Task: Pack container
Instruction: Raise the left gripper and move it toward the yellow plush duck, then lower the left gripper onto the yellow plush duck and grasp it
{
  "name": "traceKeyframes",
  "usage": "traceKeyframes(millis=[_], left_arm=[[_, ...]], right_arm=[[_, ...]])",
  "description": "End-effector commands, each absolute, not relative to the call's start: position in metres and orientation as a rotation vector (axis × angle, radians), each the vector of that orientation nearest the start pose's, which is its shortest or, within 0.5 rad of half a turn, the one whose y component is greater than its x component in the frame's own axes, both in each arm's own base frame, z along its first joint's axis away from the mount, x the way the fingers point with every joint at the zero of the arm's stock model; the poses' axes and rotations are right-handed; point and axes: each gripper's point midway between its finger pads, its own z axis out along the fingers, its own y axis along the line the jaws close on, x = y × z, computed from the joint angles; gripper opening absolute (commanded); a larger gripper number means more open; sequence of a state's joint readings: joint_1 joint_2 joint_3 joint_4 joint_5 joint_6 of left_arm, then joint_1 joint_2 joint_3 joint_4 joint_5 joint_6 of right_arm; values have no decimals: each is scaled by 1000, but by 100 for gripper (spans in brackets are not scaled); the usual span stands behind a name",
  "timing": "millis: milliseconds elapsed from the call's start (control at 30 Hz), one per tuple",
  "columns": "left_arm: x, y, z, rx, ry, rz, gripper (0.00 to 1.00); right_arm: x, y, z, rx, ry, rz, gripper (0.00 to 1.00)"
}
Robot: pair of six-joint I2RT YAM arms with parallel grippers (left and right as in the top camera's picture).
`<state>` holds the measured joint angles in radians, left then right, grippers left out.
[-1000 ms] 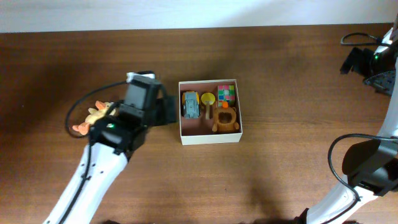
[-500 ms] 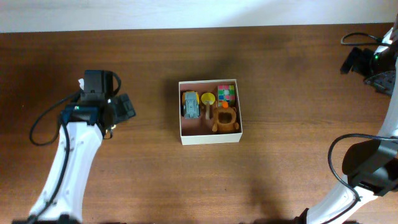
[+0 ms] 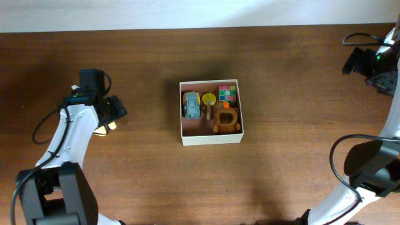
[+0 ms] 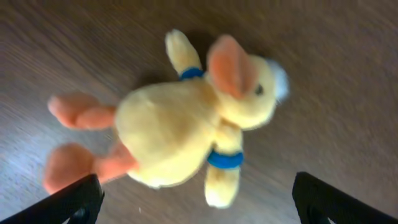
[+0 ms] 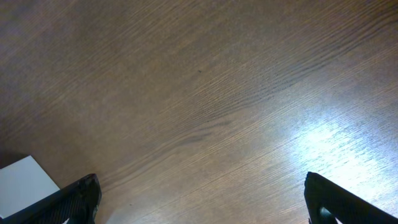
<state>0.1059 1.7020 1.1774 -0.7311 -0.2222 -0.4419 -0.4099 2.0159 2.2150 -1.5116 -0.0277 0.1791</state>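
The left gripper's fingers are still above the duck's body, so the left gripper will lower first to get the yellow plush duck's belly [image 4: 166, 134], between its orange feet and blue-banded arms.
The container [image 3: 211, 139] is a shallow cream-walled box at the table's middle. It holds a grey toy car [image 3: 191, 105], a yellow round toy [image 3: 209, 99], a coloured cube [image 3: 227, 93] and a brown toy [image 3: 226, 120]. My left gripper [image 3: 115, 110] is far left of the box, open and empty. It hangs over a yellow plush duck [image 4: 186, 124] with orange feet and beak that lies on the wood. In the left wrist view the fingers [image 4: 199, 208] straddle the duck without touching it. My right gripper [image 3: 357, 60] is open and empty at the far right back, over bare wood [image 5: 199, 205].
The table is dark brown wood [image 3: 281, 175]. A white corner [image 5: 22, 180] shows at the lower left of the right wrist view; I cannot tell what it is. The right arm's base and cable [image 3: 369, 165] stand at the right edge.
My left arm swung left, away from the box's left wall, and now sits over the plush duck. The box, its toys and the right arm have not moved.
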Motion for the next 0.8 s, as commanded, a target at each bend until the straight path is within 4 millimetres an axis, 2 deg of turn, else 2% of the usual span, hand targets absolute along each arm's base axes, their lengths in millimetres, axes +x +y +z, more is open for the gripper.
traceKeyframes(millis=[0, 100, 300, 467, 667, 733, 767], left_arm=[[374, 91, 72, -861, 2626, 244, 99], [381, 92, 73, -855, 2601, 236, 100], [384, 93, 72, -853, 2590, 234, 90], [383, 98, 62, -862, 2605, 281, 90], [381, 101, 41, -870, 2645, 328, 90], [382, 101, 35, -871, 2653, 331, 80], [382, 101, 32, -871, 2658, 333, 71]], right_arm=[[393, -162, 226, 813, 2751, 2, 99], [393, -162, 226, 813, 2751, 2, 99], [393, -162, 226, 813, 2751, 2, 99], [393, -162, 226, 813, 2751, 2, 99], [393, -162, 226, 813, 2751, 2, 99], [393, -162, 226, 813, 2751, 2, 99], [393, -162, 226, 813, 2751, 2, 99]])
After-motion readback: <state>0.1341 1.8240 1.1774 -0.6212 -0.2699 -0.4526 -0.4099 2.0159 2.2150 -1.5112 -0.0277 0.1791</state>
